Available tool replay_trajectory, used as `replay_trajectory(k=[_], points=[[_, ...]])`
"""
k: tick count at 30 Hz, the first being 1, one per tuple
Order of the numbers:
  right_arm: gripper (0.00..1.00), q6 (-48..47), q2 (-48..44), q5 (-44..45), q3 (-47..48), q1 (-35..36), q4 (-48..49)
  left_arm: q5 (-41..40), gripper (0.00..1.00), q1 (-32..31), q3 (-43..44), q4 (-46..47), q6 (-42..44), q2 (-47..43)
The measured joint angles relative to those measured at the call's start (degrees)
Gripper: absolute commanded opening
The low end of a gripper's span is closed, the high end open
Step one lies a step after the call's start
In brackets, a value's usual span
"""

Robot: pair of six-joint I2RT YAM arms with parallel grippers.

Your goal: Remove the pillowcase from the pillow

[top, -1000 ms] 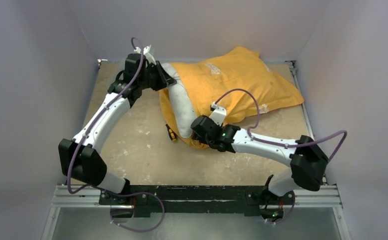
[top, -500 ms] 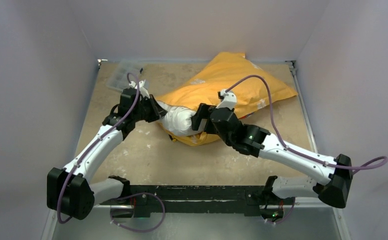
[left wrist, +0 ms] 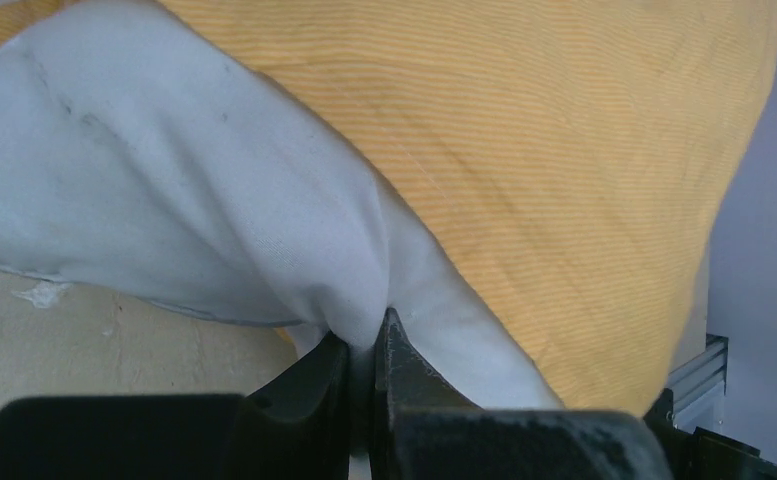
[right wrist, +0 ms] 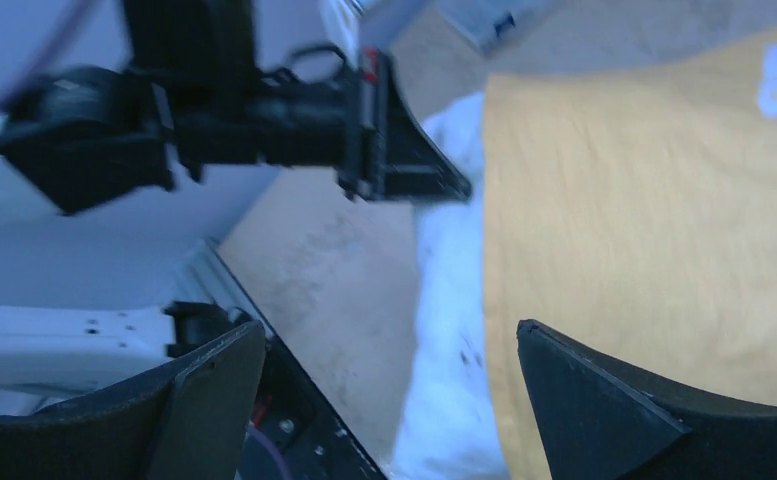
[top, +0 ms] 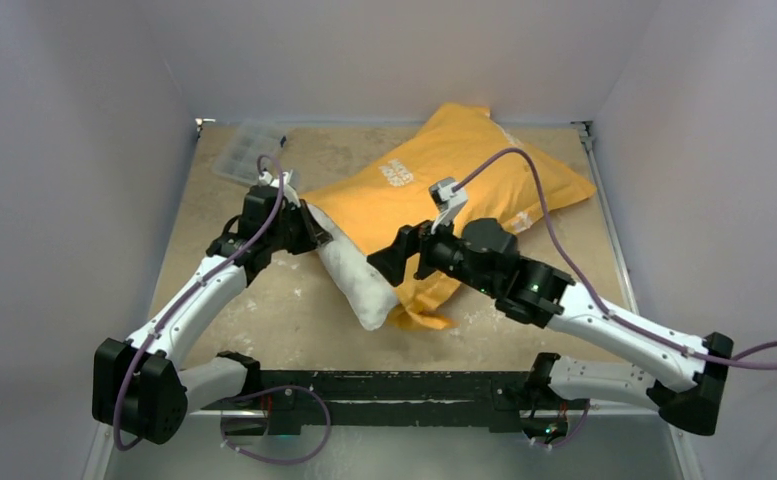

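Note:
I should pull the fold of the pillow with my left gripper to its left in the top view, away from the pillowcase (top: 474, 170), to free it, because bare tabletop lies that way.
The orange-yellow pillowcase (top: 474, 170) lies across the back of the table, with a white lettering patch on top. The white pillow (top: 359, 275) sticks out of its open end towards the front left. My left gripper (top: 311, 226) is shut on a fold of the pillow (left wrist: 164, 200) at its far corner, beside the pillowcase (left wrist: 564, 150); the pinch shows in the left wrist view (left wrist: 364, 340). My right gripper (top: 384, 262) is open and empty, hovering over the pillowcase's open edge. In its wrist view the gripper (right wrist: 389, 330) straddles the pillow (right wrist: 449, 350) and the pillowcase edge (right wrist: 644, 220).
A clear plastic box (top: 247, 150) sits at the back left corner. Grey walls close in the table on three sides. The black base rail (top: 394, 385) runs along the front edge. Bare tabletop (top: 284, 310) lies front left of the pillow.
The pillow and case have swung round, and more white pillow now sticks out towards the front. My right gripper has risen and stands open. My left gripper keeps its hold.

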Motion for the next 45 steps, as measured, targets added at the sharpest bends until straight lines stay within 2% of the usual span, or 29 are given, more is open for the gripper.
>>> replay_trajectory(k=[3, 7, 16, 20, 23, 25, 27, 30, 31, 32, 34, 35, 38, 45], points=[[0.99, -1.5, -2.9, -1.8, 1.8, 0.0, 2.6, 0.5, 0.0, -0.4, 0.0, -0.9, 0.3, 0.0], [0.99, -3.5, -0.4, -1.4, 5.7, 0.0, 4.3, 0.6, 0.0, -0.4, 0.0, -1.0, 0.6, 0.0], [0.99, -6.1, 23.9, 10.6, 15.6, -0.6, 1.6, 1.3, 0.0, -0.4, -0.2, -1.0, 1.5, -3.3], [0.98, -7.1, 30.7, 13.2, 16.4, -2.6, 0.3, 1.6, 0.0, -0.4, -0.7, -1.2, 1.5, -5.2], [0.89, -7.2, 34.4, 15.3, 18.0, -4.9, 0.0, 1.6, 0.0, -0.4, -0.9, -1.8, 1.8, -6.6], [0.89, -6.8, 36.2, 15.8, 19.5, -6.1, -0.5, 1.5, 0.0, -0.4, -1.2, -1.8, 2.0, -7.3], [0.64, -6.3, 37.2, 16.0, 20.3, -7.5, -1.0, 0.9, 0.0, -0.4, -1.8, -1.9, 2.1, -8.2], [0.64, -5.2, 37.0, 16.8, 20.2, -11.5, -1.5, 0.3, 0.0, -0.4, -2.7, -2.8, 2.1, -10.4], [0.33, -4.9, 36.5, 17.1, 19.8, -13.7, -1.6, 0.3, 0.0, -0.4, -2.8, -3.2, 2.1, -11.2], [0.2, -4.8, 36.0, 17.4, 19.5, -16.0, -1.7, 0.2, 0.0, -0.4, -2.9, -3.6, 2.1, -12.3], [0.05, -4.4, 34.6, 18.3, 18.9, -20.7, -2.2, 0.0, 0.0, -0.4, -2.9, -4.4, 2.1, -15.0], [0.0, -4.1, 34.1, 18.6, 18.9, -22.4, -2.3, 0.0, 0.0, -0.4, -2.9, -4.5, 2.1, -16.0], [0.0, -2.9, 32.1, 19.0, 18.9, -26.5, -2.2, -0.4, 0.0, -0.4, -2.9, -5.0, 2.1, -19.6], [0.0, -1.2, 28.6, 17.3, 18.6, -31.1, -1.9, -3.5, 0.0, -0.7, -2.9, -8.3, 2.2, -25.7]])
